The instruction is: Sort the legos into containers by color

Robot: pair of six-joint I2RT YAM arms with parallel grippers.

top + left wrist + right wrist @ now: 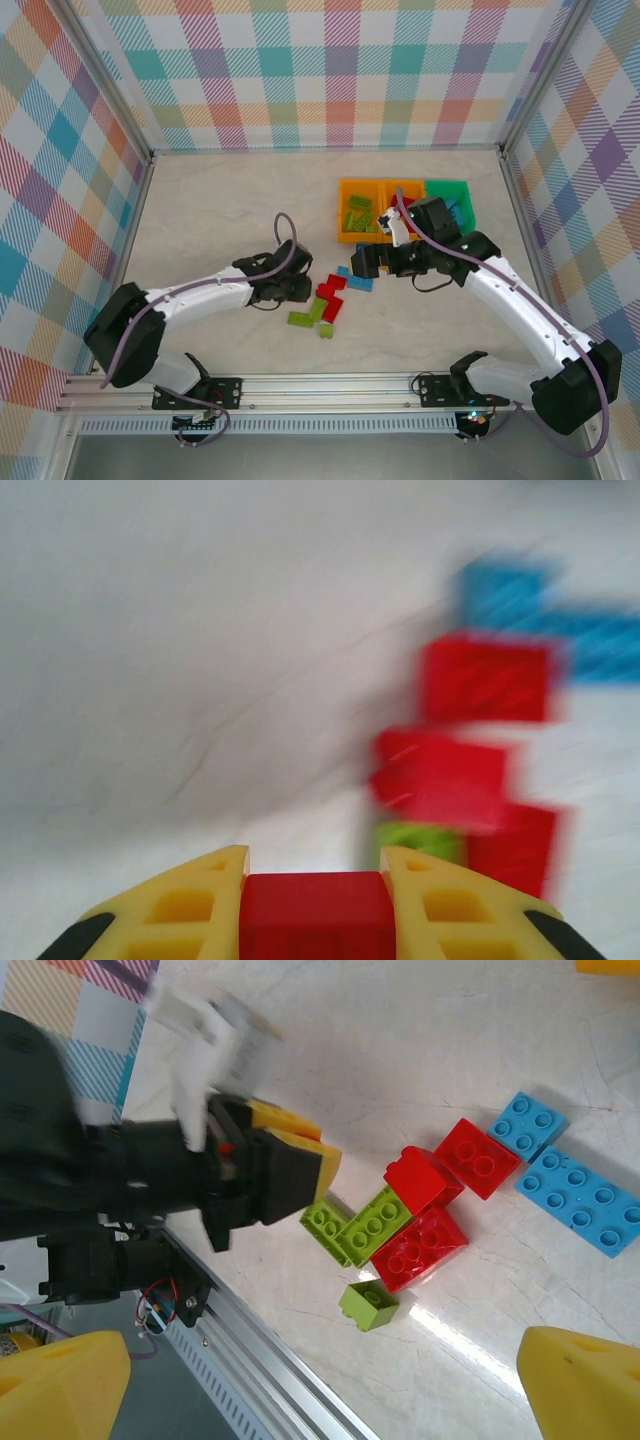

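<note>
The middle orange bin (395,197) holds red legos and is outward of my left gripper, which should next move up and outward over it to release the red lego.
My left gripper (314,868) is shut on a red lego (317,915), held between its yellow fingers (195,905) just above the table. It hangs at the left edge of the loose pile (325,300) and also appears in the right wrist view (300,1160). The pile holds red legos (418,1248), lime green ones (372,1225) and blue ones (585,1200). A small green lego (367,1305) lies apart, nearest the table's front. My right gripper (365,262) hovers open over the pile's right side, nothing between its fingers (585,1380). The three containers (362,235) stand behind it.
The left orange bin (345,210) holds green bricks and the green bin (466,190) holds blue ones; my right arm covers part of the middle orange bin (408,184). The metal rail (330,385) runs along the table's front edge. Checked walls close three sides.
</note>
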